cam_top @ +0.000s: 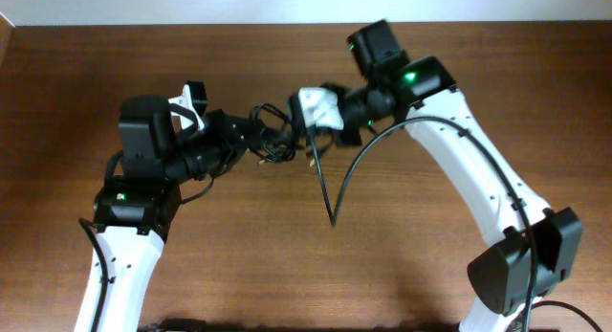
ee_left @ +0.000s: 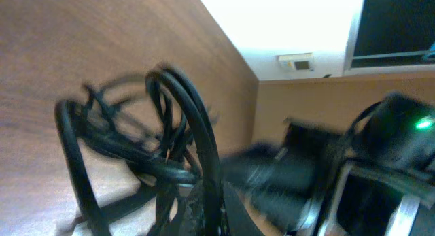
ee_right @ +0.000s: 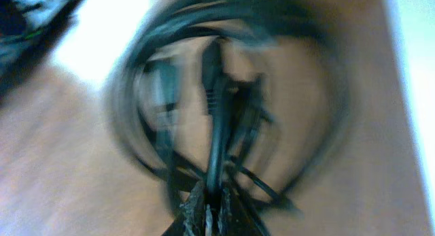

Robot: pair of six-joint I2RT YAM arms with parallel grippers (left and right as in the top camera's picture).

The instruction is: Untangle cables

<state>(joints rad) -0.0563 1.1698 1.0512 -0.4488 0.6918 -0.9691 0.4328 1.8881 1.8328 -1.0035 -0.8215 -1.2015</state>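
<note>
The clear table by the pale wall [cam_top: 320,53] is outward of my right gripper, so next I will lift the piece of cable in this gripper up and outward, then let it go.
The cables [cam_top: 274,133] are a small tangle of thin black cords held between my two grippers above the wooden table [cam_top: 239,236], with a small plug end hanging at its right. My left gripper [cam_top: 256,141] is shut on a looped strand; the left wrist view shows the black loops [ee_left: 170,134] arching up from its jaws [ee_left: 212,209]. My right gripper [cam_top: 304,129] is shut on another strand; the right wrist view, blurred, shows a cable [ee_right: 214,127] running straight out of its jaws [ee_right: 212,205] into the coil.
A thicker black arm cable [cam_top: 349,174] sags in a V below the right gripper down to the table. The right arm's body [ee_left: 367,175] shows close behind the tangle in the left wrist view. A pale wall lies beyond the table's far edge.
</note>
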